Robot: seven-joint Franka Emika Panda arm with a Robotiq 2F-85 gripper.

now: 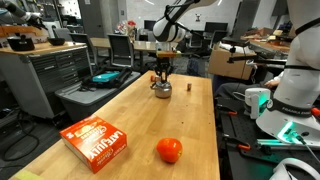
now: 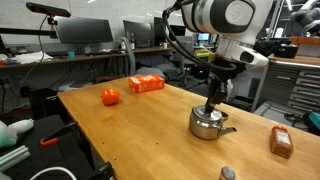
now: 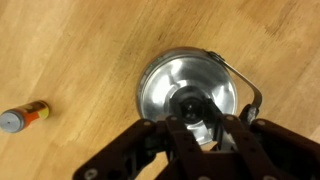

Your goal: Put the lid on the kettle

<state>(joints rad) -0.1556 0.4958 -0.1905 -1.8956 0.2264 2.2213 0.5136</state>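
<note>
The lid already covers the kettle, so I should move my gripper slightly toward the orange box, stay low over the kettle top [image 2: 206,113] [image 3: 184,90], and let go of the knob.
The shiny silver kettle [image 1: 161,90] stands on the wooden table near its far end, and it shows in both exterior views [image 2: 205,125]. In the wrist view the round silver lid [image 3: 168,80] with its dark knob lies on top of the kettle, and the kettle's handle [image 3: 250,92] sticks out to the right. My gripper [image 3: 200,122] comes straight down onto the kettle top [image 2: 212,103]. Its fingers are close together at the knob and look shut on it. The fingertips hide the contact itself.
A red tomato-like ball [image 1: 169,150] [image 2: 110,97] and an orange box [image 1: 95,142] [image 2: 146,84] lie at the table's other end. A small brown bottle [image 2: 281,142] [image 3: 25,116] lies near the kettle. Desks, chairs and another robot surround the table.
</note>
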